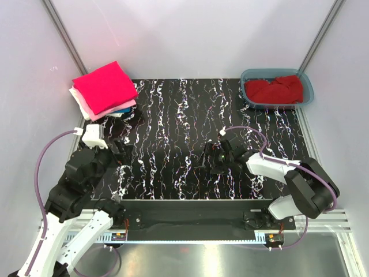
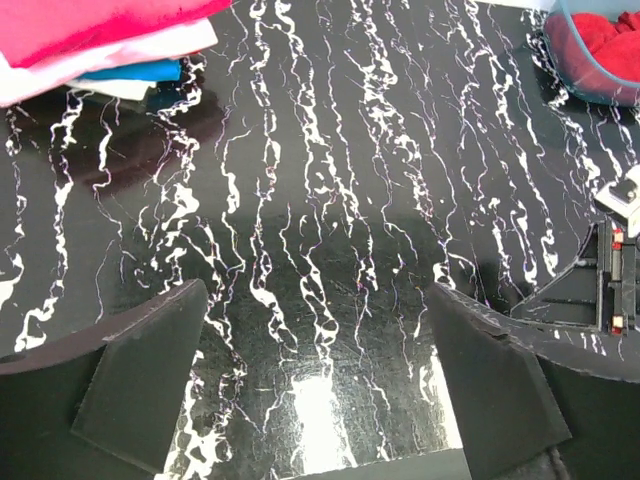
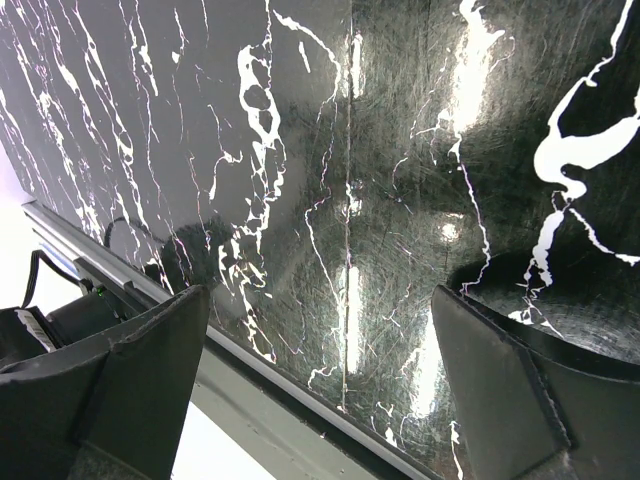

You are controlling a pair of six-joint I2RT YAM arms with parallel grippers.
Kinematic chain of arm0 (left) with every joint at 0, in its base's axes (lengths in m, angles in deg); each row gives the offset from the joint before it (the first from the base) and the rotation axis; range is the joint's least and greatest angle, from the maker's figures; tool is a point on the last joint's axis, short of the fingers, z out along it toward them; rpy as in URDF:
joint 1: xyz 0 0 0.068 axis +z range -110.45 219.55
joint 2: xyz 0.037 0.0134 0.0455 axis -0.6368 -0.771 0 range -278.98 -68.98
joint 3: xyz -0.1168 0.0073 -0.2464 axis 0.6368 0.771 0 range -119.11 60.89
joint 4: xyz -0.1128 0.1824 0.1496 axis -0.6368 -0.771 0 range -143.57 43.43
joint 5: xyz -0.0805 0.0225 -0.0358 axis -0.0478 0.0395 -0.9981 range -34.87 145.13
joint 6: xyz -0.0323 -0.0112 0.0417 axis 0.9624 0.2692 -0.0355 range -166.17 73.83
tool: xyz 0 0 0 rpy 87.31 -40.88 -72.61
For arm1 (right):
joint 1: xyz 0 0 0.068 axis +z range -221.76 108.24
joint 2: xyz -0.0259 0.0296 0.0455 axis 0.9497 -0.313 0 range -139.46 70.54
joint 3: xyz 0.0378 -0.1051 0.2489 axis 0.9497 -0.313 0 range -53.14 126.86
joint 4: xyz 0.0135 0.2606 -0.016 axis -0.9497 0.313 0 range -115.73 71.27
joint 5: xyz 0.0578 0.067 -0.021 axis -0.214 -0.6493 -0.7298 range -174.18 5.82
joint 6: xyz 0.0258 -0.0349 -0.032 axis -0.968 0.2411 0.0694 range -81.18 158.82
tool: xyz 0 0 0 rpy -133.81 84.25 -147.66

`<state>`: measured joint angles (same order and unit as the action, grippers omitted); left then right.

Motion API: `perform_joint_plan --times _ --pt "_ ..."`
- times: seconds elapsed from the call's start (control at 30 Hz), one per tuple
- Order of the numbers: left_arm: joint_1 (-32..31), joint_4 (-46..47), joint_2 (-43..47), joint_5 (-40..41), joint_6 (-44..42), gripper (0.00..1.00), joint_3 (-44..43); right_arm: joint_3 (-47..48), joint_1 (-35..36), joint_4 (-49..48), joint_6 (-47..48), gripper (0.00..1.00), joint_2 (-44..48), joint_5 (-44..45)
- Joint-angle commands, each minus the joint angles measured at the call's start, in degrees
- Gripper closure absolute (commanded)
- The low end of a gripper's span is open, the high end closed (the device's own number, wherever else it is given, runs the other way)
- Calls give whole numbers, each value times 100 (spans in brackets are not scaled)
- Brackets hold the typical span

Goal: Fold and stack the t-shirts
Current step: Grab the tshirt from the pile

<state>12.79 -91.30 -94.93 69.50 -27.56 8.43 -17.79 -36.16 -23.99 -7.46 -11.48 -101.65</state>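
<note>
My right gripper is to move outward and down next onto the dark red cloth's near part; the middle of the table is bare and one t-shirt is still crumpled in the teal tub (image 1: 308,92).
A stack of folded t-shirts (image 1: 105,89) lies at the far left of the table, magenta-pink on top, then pale pink, blue and white. It also shows at the top left of the left wrist view (image 2: 90,45). A dark red t-shirt (image 1: 275,90) lies crumpled in the teal tub (image 1: 308,92) at the far right; its edge shows in the left wrist view (image 2: 605,35). My left gripper (image 1: 120,151) is open and empty over the mat, near the stack. My right gripper (image 1: 212,160) is open and empty over the mat's middle.
The black marbled mat (image 1: 184,127) covers the table. Its near edge has a metal rail (image 3: 250,395) close under the right gripper. Grey walls with corner posts (image 1: 63,34) close the back and sides.
</note>
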Motion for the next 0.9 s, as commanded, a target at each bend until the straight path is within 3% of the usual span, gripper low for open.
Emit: perform_joint_plan --times 0.0,0.13,0.23,0.33,0.43,0.6,0.87 --pt "-4 9 -23 303 72 1 -158 33 -35 -112 75 0 195 -71" --pt "-13 -175 -146 566 229 1 -263 585 -44 536 495 0 528 365" --pt "-13 -562 -287 725 379 1 -519 1709 -157 1476 1136 0 1047 1332" --pt "-22 -432 -156 804 459 1 -151 3342 -859 2495 1673 0 864 1921" --pt "-13 -361 -155 812 424 1 -132 5561 -2123 3820 1885 0 -344 1950" --pt "-13 -379 -200 814 433 1 -124 7475 -3530 4852 1948 0 -2043 1950" --pt "-13 -256 126 787 398 1 -27 9486 -4201 5214 1623 0 -4301 1914"
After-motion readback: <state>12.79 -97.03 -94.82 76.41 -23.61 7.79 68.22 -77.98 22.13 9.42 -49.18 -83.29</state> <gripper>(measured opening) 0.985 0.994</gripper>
